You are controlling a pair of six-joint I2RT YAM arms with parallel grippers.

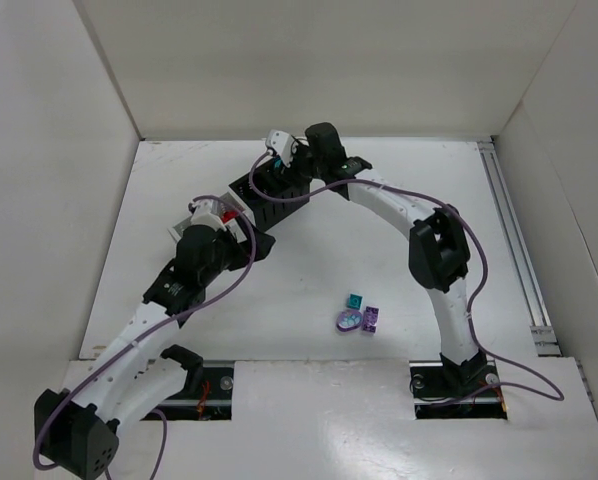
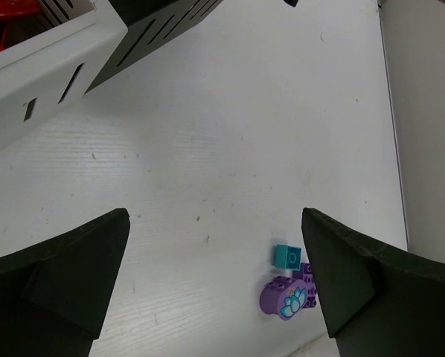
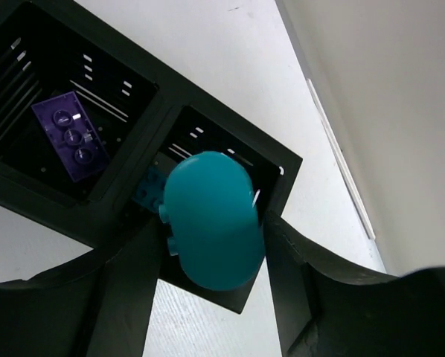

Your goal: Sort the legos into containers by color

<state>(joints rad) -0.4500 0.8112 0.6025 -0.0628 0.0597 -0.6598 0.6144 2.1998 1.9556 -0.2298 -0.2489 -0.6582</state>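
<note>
My left gripper should next move to its right in the top view and go down to close on the teal brick, because the brick is below.
My right gripper [image 3: 210,232] is shut on a teal oval lego [image 3: 211,216] and holds it over the right compartment of the black container [image 3: 165,106], where a teal brick [image 3: 149,190] lies. A purple brick [image 3: 71,137] lies in the other compartment. In the top view the right gripper [image 1: 271,160] is over the black container [image 1: 279,192]. My left gripper [image 2: 215,223] is open and empty above the table, beside the white container [image 2: 55,63], which holds red bricks [image 2: 7,13]. A teal brick [image 2: 288,255], a lavender oval brick [image 2: 286,299] and a purple brick [image 2: 307,274] lie together on the table.
The three loose bricks lie on the table near the right arm's base, the teal one [image 1: 354,301] just behind the lavender oval [image 1: 349,320] and the purple one [image 1: 373,319]. White walls close in the table on three sides. A rail [image 1: 514,240] runs along the right edge.
</note>
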